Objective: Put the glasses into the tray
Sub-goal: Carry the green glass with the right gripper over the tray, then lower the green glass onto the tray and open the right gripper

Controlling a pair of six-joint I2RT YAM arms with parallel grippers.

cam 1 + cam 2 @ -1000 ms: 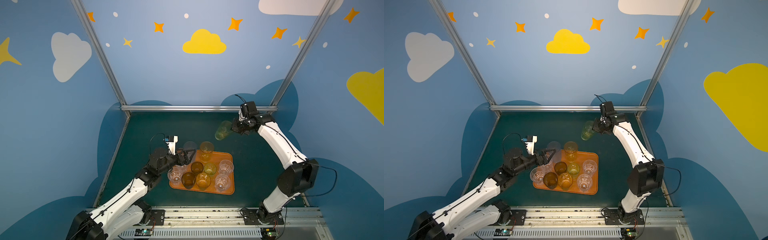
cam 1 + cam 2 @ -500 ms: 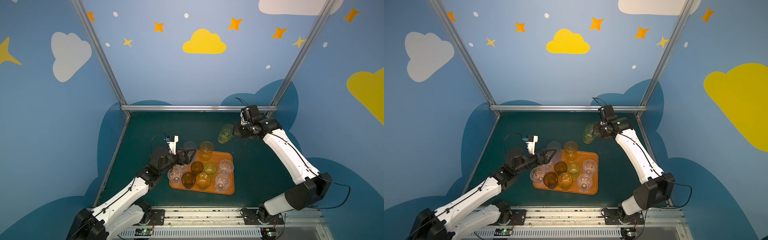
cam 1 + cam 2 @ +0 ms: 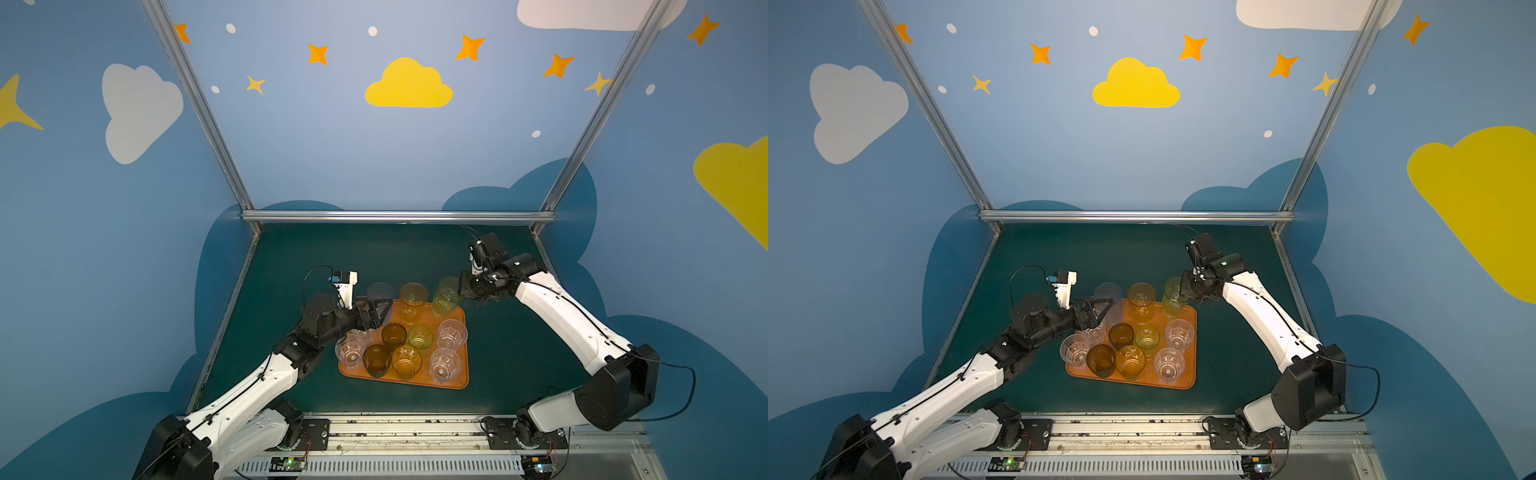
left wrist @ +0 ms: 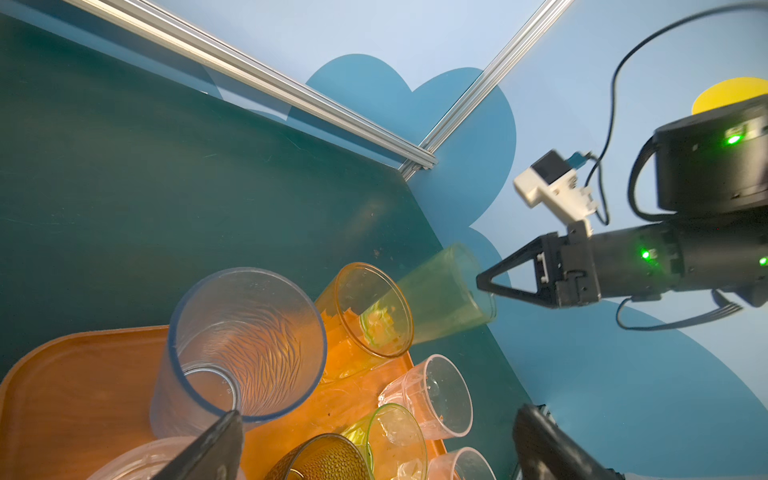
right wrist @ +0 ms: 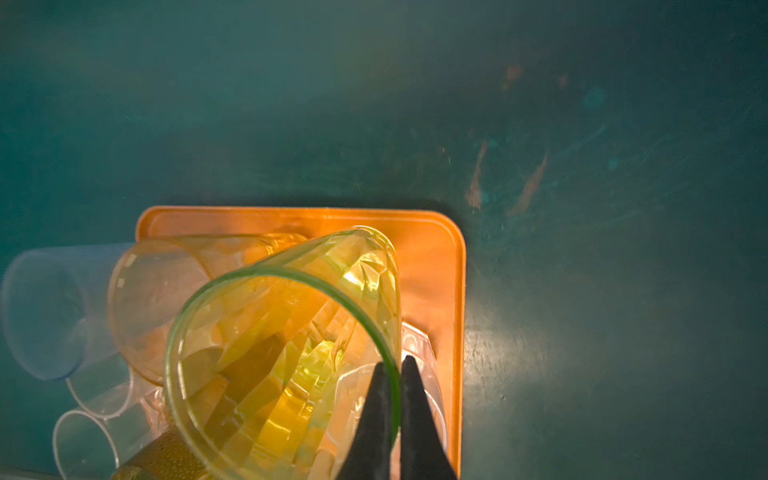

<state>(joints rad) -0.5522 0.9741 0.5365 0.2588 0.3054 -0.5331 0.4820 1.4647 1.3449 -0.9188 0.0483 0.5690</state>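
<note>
The spot on the bare tray bottom is empty, so I next need to lower my right gripper toward the amber glass, stand the yellow-green glass [image 3: 445, 297] there and release the yellow-green glass's rim.
The orange tray [image 3: 415, 383] [image 3: 1144, 384] lies mid-table with several glasses standing in it. My right gripper [image 3: 462, 286] [image 3: 1183, 286] [image 5: 395, 362] is shut on the rim of a tall yellow-green glass [image 3: 445, 297] [image 5: 291, 353] [image 4: 440, 295]. That glass hangs tilted over the tray's far right corner. My left gripper [image 3: 374, 309] [image 3: 1096, 309] [image 4: 378, 415] is open and holds nothing. It sits beside the tall frosted bluish glass [image 3: 380, 291] [image 4: 245, 345], which stands upright at the tray's far left corner.
A tall amber glass [image 3: 412, 303] stands between the frosted and the held glass. Nearer the front stand two dark brown glasses [image 3: 394, 334] [image 3: 377, 359], a green one [image 3: 420, 337] and clear faceted ones [image 3: 451, 333]. Aluminium rails edge the green table.
The right arm has carried the yellow-green glass from the back of the table down and forward to the tray's far right corner. The left gripper has hardly moved.
</note>
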